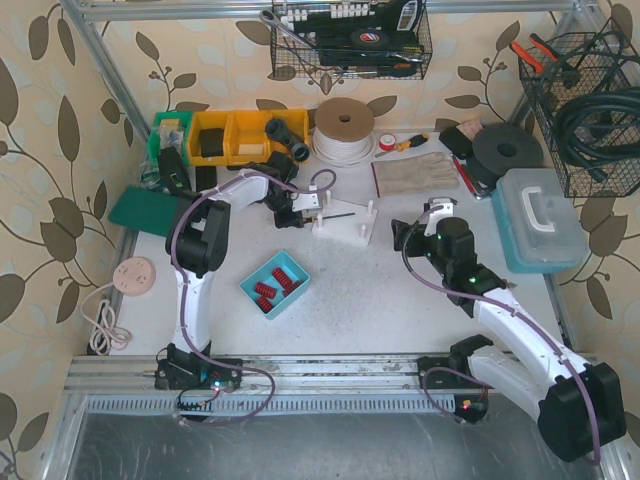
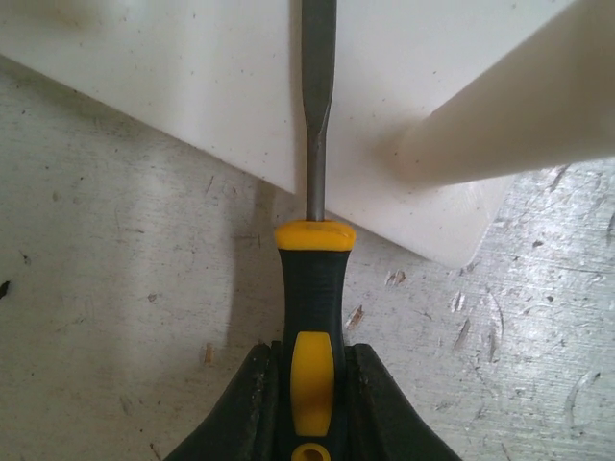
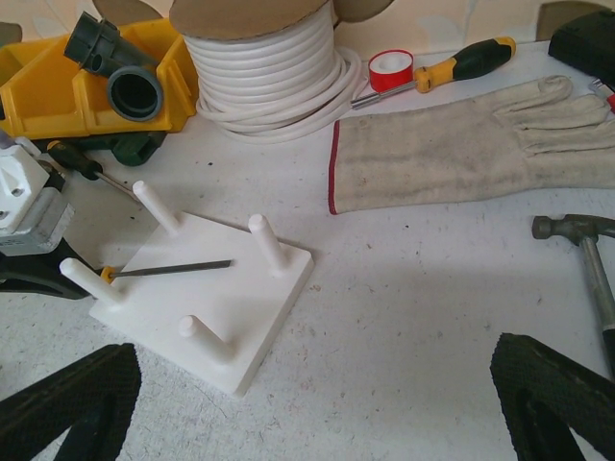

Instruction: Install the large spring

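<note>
My left gripper carries the screwdriver to the left in the top view next and releases it clear of the plate, since bare tabletop lies there.
A white base plate with several upright pegs stands at the table's middle. Red springs lie in a blue tray in front of it; I cannot tell which is the large one. My left gripper is shut on the black-and-yellow handle of a screwdriver. Its metal shaft lies low over the plate beside a peg. My right gripper is wide open and empty, just right of the plate. The shaft also shows in the right wrist view.
A work glove, a white cable spool, red tape and a second screwdriver lie behind the plate, a hammer to the right of it. Yellow bins stand at the back left, a blue-lidded box at the right.
</note>
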